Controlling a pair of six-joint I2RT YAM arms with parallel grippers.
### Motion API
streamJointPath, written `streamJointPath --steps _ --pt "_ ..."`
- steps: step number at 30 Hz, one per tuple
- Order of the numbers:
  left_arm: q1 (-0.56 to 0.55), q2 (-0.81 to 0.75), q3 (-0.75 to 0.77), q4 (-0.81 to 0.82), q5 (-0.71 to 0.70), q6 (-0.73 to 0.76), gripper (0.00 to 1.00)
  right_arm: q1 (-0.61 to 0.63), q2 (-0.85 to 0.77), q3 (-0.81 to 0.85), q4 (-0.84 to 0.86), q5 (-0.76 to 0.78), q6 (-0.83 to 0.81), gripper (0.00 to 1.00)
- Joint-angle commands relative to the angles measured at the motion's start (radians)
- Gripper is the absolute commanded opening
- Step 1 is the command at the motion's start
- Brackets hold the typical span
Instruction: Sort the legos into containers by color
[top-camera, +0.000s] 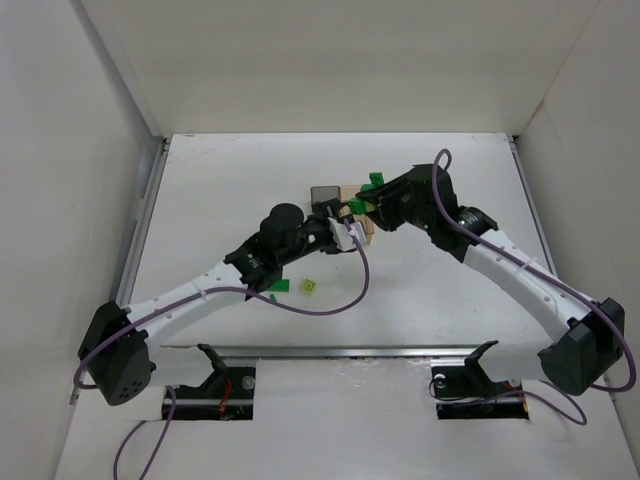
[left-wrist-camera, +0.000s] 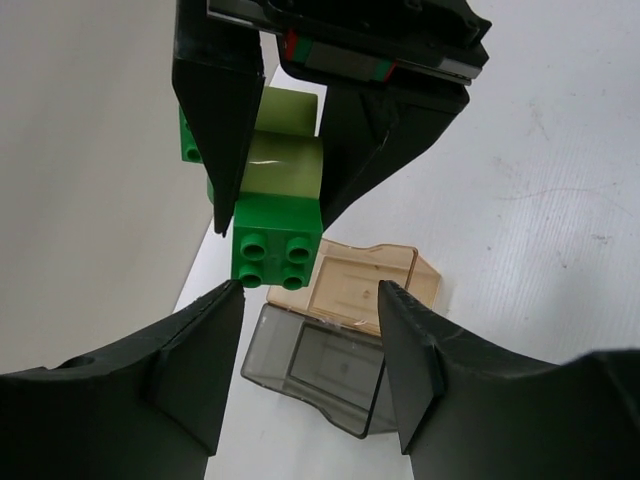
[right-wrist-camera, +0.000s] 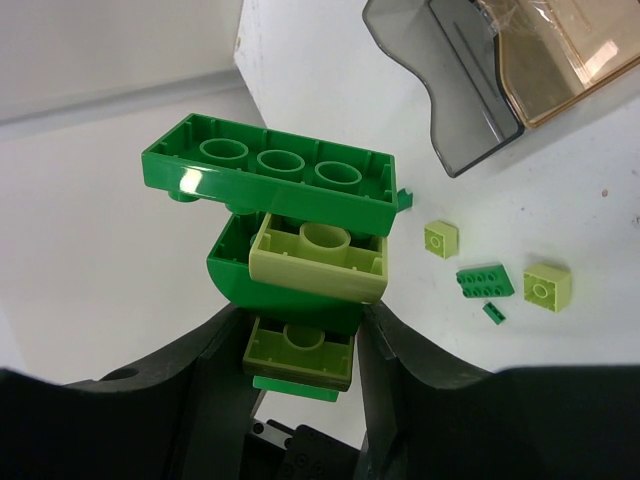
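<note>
The tabletop below and back from my right gripper, beside the pale orange-tan bin (top-camera: 405, 254), is clear, so I should draw the gripper back next, lower the stack and release it.
My right gripper (right-wrist-camera: 300, 325) is shut on a stack of joined legos (right-wrist-camera: 300, 235), dark green and lime pieces. It holds the stack in the air over the containers (top-camera: 338, 193). In the left wrist view the stack (left-wrist-camera: 275, 215) hangs between the right gripper's fingers (left-wrist-camera: 225, 120). Below it stand the pale orange-tan bin (left-wrist-camera: 355, 282) and the smoky grey bin (left-wrist-camera: 315, 365). Both look empty. My left gripper (left-wrist-camera: 312, 295) is open and empty. Its left fingertip is just under the stack's lowest green brick. In the top view my left gripper (top-camera: 345, 232) meets my right gripper (top-camera: 362, 208) over the bins.
Loose legos lie on the white table: two lime bricks (right-wrist-camera: 440, 239) (right-wrist-camera: 547, 286), a dark green plate (right-wrist-camera: 486, 281) and a tiny green piece (right-wrist-camera: 494, 313). The top view shows a green one (top-camera: 278, 285) and a lime one (top-camera: 310, 287) under the left arm. White walls enclose the table.
</note>
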Motion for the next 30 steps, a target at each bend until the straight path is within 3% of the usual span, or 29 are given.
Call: streamJointPath --steps 1,14,21,26,30 --pt "-0.006 -0.004 0.040 0.076 0.000 -0.011 0.52 0.010 -0.024 -0.007 0.061 -0.017 0.026 0.00" --pt "-0.006 0.025 0.040 0.112 -0.009 0.041 0.60 0.019 -0.055 -0.025 0.070 -0.017 0.035 0.00" --pt "-0.006 0.043 0.040 0.122 -0.009 0.050 0.42 0.029 -0.055 -0.044 0.090 -0.028 0.035 0.00" --pt "-0.006 0.053 0.060 0.140 0.000 0.026 0.42 0.038 -0.044 -0.056 0.113 -0.038 0.044 0.00" --pt "-0.006 0.053 0.060 0.140 0.000 0.026 0.25 0.038 -0.035 -0.056 0.122 -0.048 0.044 0.00"
